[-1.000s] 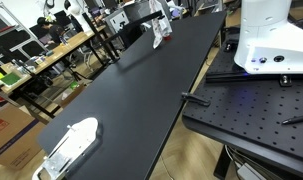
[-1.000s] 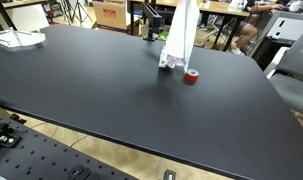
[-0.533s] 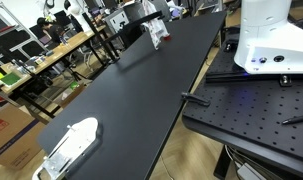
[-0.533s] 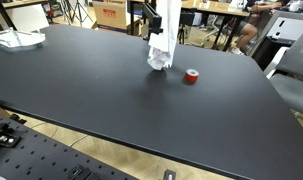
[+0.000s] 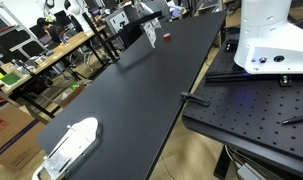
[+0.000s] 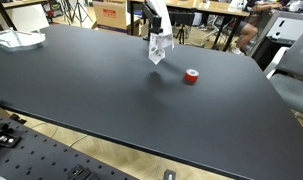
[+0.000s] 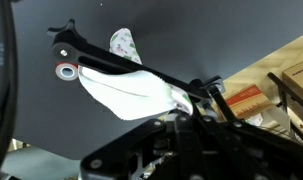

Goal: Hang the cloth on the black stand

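Note:
The robot's gripper has to turn next and go down and back past the black stand's bar (image 7: 101, 60) to let go of the cloth, because the cloth's lower end hangs beyond that bar.
The white cloth (image 6: 158, 45) hangs in the air over the far part of the black table (image 6: 101, 90), its lower end just above the surface. It also shows in an exterior view (image 5: 149, 34). In the wrist view the cloth (image 7: 131, 92) drapes against the black stand's bar (image 7: 101, 60), which runs slantwise across the picture. My gripper (image 7: 191, 102) is shut on the cloth's upper end. In both exterior views the gripper is mostly hidden at the top edge.
A small red tape roll (image 6: 191, 76) lies on the table beside the cloth, also in the wrist view (image 7: 65, 71). A white object (image 5: 71, 143) lies at the table's other end. The white robot base (image 5: 271, 35) stands on a perforated board (image 5: 251, 110).
The cloth has moved away from the red roll towards the stand and been lifted, so less of it hangs down.

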You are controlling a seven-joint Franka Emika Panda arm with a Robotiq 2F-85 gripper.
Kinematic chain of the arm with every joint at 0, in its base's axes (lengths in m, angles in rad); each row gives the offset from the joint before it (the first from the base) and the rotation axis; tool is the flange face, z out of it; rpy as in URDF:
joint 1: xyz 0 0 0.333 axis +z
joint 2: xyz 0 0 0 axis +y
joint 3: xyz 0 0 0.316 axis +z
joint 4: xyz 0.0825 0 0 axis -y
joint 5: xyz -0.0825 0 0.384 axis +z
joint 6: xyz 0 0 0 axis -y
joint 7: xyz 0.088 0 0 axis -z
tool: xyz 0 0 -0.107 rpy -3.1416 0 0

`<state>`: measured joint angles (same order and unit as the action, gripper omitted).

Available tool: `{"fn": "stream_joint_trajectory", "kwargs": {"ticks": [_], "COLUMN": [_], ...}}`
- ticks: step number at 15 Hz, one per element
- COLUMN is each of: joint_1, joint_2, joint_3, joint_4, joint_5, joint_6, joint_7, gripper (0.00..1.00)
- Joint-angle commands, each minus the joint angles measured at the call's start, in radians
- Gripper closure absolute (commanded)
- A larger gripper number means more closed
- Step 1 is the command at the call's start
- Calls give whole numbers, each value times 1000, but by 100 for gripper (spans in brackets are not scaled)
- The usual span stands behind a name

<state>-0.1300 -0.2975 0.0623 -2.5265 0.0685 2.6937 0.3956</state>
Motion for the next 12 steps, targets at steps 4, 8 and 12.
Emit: {"fn": "stream_joint_trajectory", "kwargs": {"ticks": [4,8,12], "joint_1": [6,-12,-49], "joint_2": [-147,-137,-84], "joint_3": [67,65,63], "joint_4": [-107,-121,-117], "joint_5": [-29,-35,-65], "joint_6": [-64,-98,-121], "joint_7": [46,44,55], "gripper": [99,99,99]}}
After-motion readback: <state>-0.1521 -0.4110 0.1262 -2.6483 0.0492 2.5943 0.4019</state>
